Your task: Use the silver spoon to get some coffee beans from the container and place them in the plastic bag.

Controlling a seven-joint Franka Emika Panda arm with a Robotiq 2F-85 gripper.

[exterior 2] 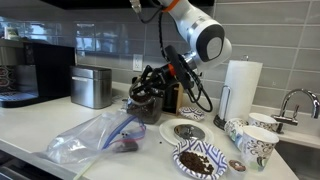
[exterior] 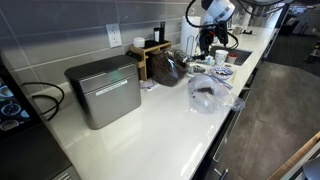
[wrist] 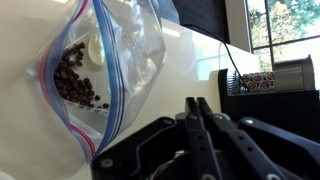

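Note:
The gripper will next go down slightly at the opening of the glass jar of coffee beans and open its fingers to release the spoon, since they are pressed together on it.
The clear plastic bag (exterior 2: pixel 95 138) lies flat on the white counter, also in an exterior view (exterior: pixel 206 95). In the wrist view the bag (wrist: pixel 115 60) has a blue zip edge and holds a patch of dark coffee beans (wrist: pixel 76 82). A round dish of coffee beans (exterior 2: pixel 200 160) stands near the front edge. My gripper (exterior 2: pixel 150 88) hangs above the counter behind the bag, also in an exterior view (exterior: pixel 206 45). In the wrist view its fingers (wrist: pixel 198 103) are pressed together with nothing visible between them. I cannot make out the silver spoon.
A grey metal box (exterior: pixel 103 90) stands by the wall, also in an exterior view (exterior 2: pixel 92 86). A glass jar of coffee beans (exterior: pixel 168 68), a round metal lid on a plate (exterior 2: pixel 186 130), paper cups (exterior 2: pixel 255 142), a paper towel roll (exterior 2: pixel 240 92) and a sink tap (exterior 2: pixel 296 100) crowd the counter.

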